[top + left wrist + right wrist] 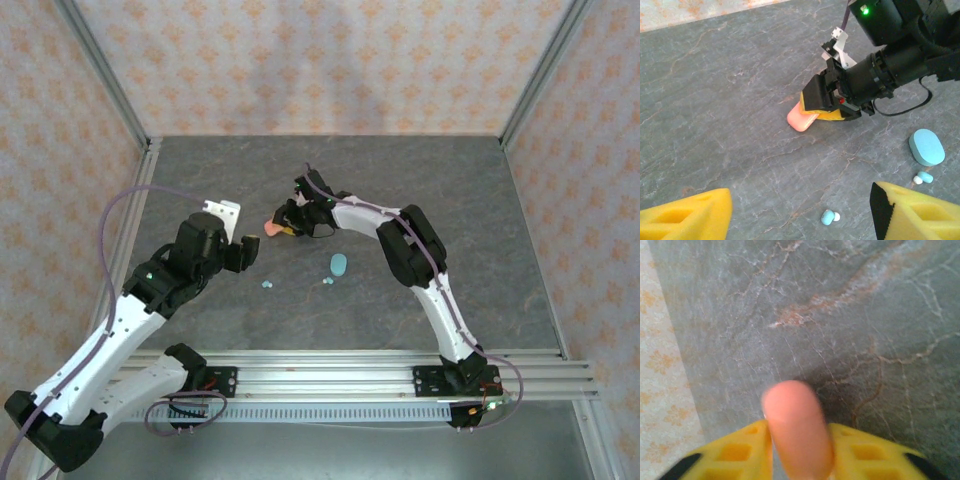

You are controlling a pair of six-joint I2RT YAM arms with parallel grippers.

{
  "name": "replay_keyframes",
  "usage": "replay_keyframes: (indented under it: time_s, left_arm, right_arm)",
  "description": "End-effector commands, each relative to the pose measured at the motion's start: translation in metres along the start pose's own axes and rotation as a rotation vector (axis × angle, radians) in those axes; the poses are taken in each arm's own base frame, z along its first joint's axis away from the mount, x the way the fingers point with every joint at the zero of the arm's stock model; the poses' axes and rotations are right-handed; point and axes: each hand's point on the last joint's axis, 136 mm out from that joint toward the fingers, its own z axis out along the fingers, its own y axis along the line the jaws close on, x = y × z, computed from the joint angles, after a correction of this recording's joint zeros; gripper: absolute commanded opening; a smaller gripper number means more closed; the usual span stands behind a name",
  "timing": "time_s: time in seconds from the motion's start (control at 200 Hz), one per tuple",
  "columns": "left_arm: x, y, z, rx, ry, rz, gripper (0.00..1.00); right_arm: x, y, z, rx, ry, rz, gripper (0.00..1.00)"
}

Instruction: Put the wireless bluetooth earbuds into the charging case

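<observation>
I need to take my left gripper past the nearer earbud next and bring it down around the teal case (339, 264).
My right gripper (288, 222) is shut on a coral-pink pill-shaped case (270, 228), held low over the table's middle. Its yellow fingers (740, 455) pinch the coral-pink case (797, 432) from both sides. The same case (801, 119) sticks out of the right gripper (822, 102) in the left wrist view. A teal case (339, 264) lies closed on the table. Two light teal earbuds (829, 217) (924, 177) lie apart near it. My left gripper (800, 210) hangs open above the nearer one, holding nothing. The coral-red earbuds are out of view.
The grey marbled table (450, 190) is walled by patterned panels at the back and sides. A metal rail (350, 375) with both arm bases runs along the near edge. The right arm (410, 245) reaches across the middle.
</observation>
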Motion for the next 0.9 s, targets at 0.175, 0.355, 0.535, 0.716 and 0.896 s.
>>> replay_keyframes:
  time_s: [0.175,0.355,0.535,0.716,0.896]
  left_arm:
    - [-0.006,0.004,0.004,-0.017,0.016,-0.013,0.74]
    - [-0.016,-0.018,0.017,0.081,0.011,-0.107,0.73]
    - [0.003,-0.032,0.053,0.089,0.116,-0.233,0.73]
    - [0.026,-0.085,0.093,0.124,0.233,-0.194,0.73]
    - [0.045,-0.157,0.13,0.182,0.342,-0.092,0.75]
  right_arm:
    - [-0.003,0.013,-0.047,0.142,-0.023,-0.037,0.48]
    - [-0.008,0.031,-0.102,0.143,-0.108,-0.085,0.49]
    - [-0.011,0.003,-0.166,0.16,-0.216,-0.042,0.5]
    - [0.002,-0.058,-0.218,0.213,-0.299,0.046,0.51]
    - [0.028,-0.108,-0.256,0.252,-0.34,0.121,0.52]
